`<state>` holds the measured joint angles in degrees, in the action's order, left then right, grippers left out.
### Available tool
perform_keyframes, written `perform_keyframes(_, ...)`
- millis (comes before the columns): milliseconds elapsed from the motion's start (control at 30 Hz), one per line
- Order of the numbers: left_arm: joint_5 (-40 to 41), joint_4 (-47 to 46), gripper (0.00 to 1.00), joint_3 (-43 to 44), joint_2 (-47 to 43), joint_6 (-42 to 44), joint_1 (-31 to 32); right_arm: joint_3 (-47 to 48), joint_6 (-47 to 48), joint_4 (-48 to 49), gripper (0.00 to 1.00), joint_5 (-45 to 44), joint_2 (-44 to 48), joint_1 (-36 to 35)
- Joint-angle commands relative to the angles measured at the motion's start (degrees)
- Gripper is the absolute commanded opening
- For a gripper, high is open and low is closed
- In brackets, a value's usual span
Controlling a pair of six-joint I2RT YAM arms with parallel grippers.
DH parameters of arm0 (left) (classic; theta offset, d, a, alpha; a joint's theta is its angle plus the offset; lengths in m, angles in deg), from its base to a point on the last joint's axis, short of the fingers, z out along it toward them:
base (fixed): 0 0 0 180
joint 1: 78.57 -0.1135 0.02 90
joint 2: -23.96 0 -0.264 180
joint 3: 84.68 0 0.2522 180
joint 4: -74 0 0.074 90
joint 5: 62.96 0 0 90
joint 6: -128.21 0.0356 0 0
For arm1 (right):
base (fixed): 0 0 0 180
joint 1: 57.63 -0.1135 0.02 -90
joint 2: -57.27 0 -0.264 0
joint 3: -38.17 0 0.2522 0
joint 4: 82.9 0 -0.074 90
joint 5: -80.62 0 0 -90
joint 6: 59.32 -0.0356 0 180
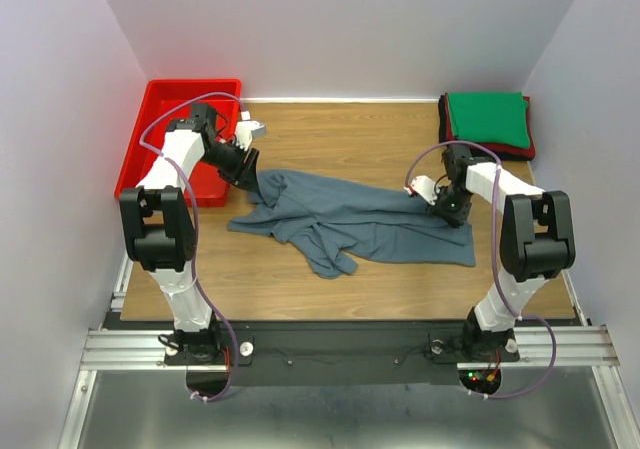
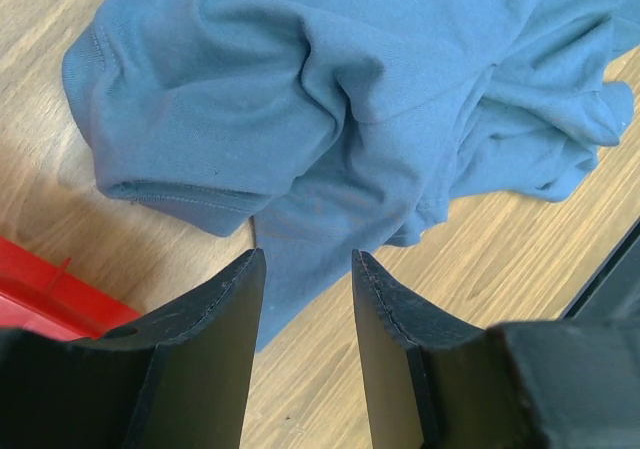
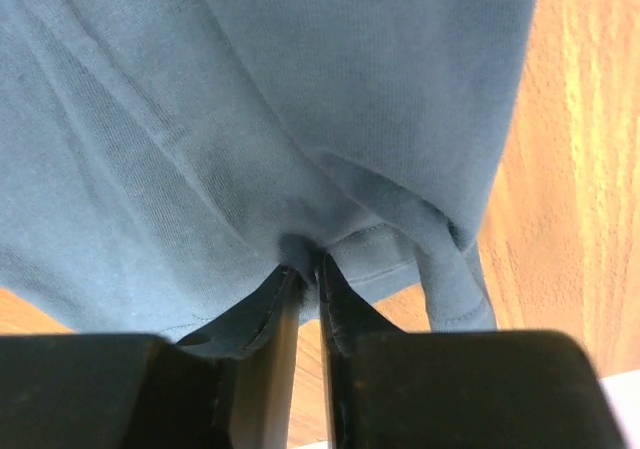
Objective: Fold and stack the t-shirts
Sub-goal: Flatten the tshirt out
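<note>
The blue-grey t-shirt's pointed corner is below my left gripper, nearer my base, so I'll move back and down onto it next.
A slate blue-grey t-shirt (image 1: 350,219) lies crumpled across the middle of the table. My right gripper (image 1: 432,201) is shut on its right hem; the right wrist view shows the cloth (image 3: 250,149) pinched between the fingers. My left gripper (image 1: 250,174) is open and empty at the shirt's left end; in the left wrist view a sleeve (image 2: 180,179) lies just beyond the fingertips. A stack of folded shirts, green (image 1: 487,119) on top with red and black edges under it, sits at the back right corner.
A red plastic tray (image 1: 170,99) stands at the back left, right beside my left arm; its corner shows in the left wrist view (image 2: 50,294). White walls close in the table on three sides.
</note>
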<state>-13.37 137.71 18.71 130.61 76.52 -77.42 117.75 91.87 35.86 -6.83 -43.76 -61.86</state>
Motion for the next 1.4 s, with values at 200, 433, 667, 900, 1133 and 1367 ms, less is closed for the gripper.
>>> perform_keyframes(200, -0.82, 2.69, 0.51, -0.59, -4.96, 3.61, 0.0, 5.19, -0.02, -0.94, 0.01, -0.88, 2.77, -0.52)
perform_keyframes(433, 4.8, 6.64, 0.51, -9.28, -12.51, 15.03, -0.53, 8.97, -2.04, -5.24, 0.01, 0.7, 4.44, -0.34)
perform_keyframes(667, 9.63, 0.95, 0.5, -21.06, -18.49, 17.16, 2.8, 9.32, -4.76, -7.97, 0.01, 2.02, 5.76, -0.34)
perform_keyframes(900, 21.58, -10.75, 0.5, -28.1, -17.97, 9.69, 7.03, 9.06, -6.17, -9.12, 0.01, 2.11, 6.99, -0.08)
perform_keyframes(1133, 30.54, -15.67, 0.5, -26.87, -14.2, 6.43, 6.85, 8.45, -6.34, -9.29, 0.0, 1.85, 7.25, 0.01)
perform_keyframes(1367, 33.19, -15.85, 0.51, -27.05, -12.52, 6.7, 5.36, 7.39, -5.56, -9.29, 0.01, 1.67, 7.17, 0.45)
